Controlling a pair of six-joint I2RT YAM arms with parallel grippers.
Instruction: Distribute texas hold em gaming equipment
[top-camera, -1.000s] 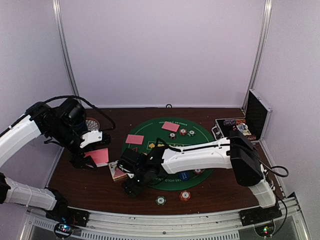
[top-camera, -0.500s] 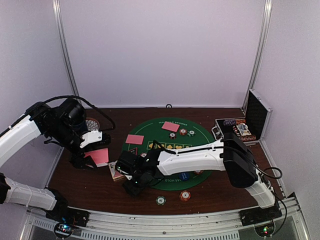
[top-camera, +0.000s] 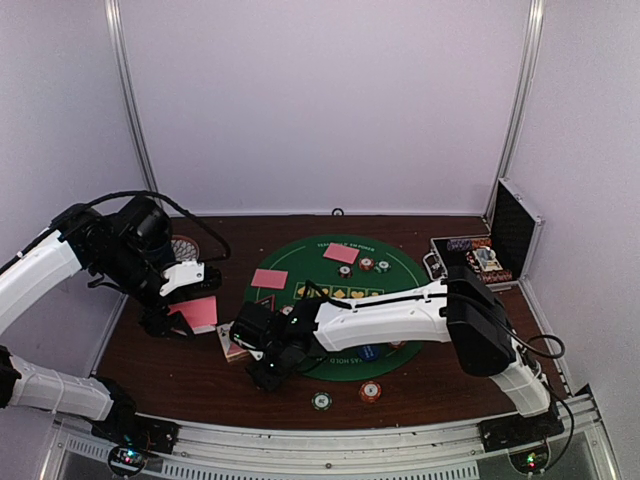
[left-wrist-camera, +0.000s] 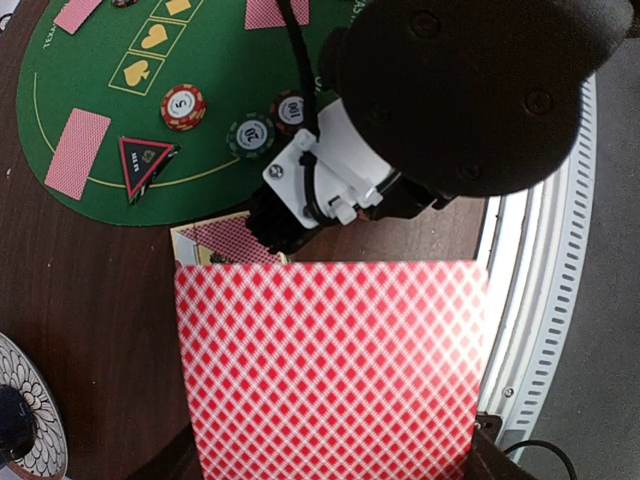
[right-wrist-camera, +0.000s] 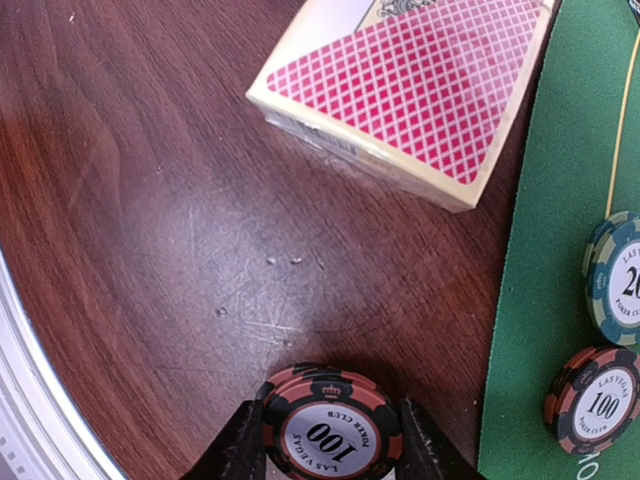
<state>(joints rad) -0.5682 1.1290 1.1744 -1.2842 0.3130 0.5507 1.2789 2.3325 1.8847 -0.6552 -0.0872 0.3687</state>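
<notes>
I will lift my right gripper next, move it right in the top view and lower it to the mat past the blue disc, because the held chip is off the mat (top-camera: 405, 275).
My left gripper (top-camera: 172, 320) is shut on a pink-backed playing card (left-wrist-camera: 330, 370), held above the table at the left. In the right wrist view my right gripper (right-wrist-camera: 331, 452) has closed on a red "100" poker chip (right-wrist-camera: 330, 425) that sits on top of another chip, one finger (right-wrist-camera: 238, 450) against each side. A card box (right-wrist-camera: 410, 90) lies just beyond it, at the mat's left edge (top-camera: 235, 342). More cards (top-camera: 269, 279) (top-camera: 341, 253) and chips (top-camera: 367, 264) lie on the green mat (top-camera: 405, 275). Two chips (top-camera: 320, 401) (top-camera: 370, 391) sit near the front edge.
An open black-and-silver case (top-camera: 490, 250) stands at the back right. A round patterned disc (top-camera: 185, 247) lies at the back left. A green chip (right-wrist-camera: 620, 280) and a red chip (right-wrist-camera: 595, 400) sit on the mat right of my right gripper. A triangular marker (left-wrist-camera: 145, 160) lies on the mat.
My right gripper has shifted slightly left and its fingers have closed in onto the red chip. The left arm and its card have not moved.
</notes>
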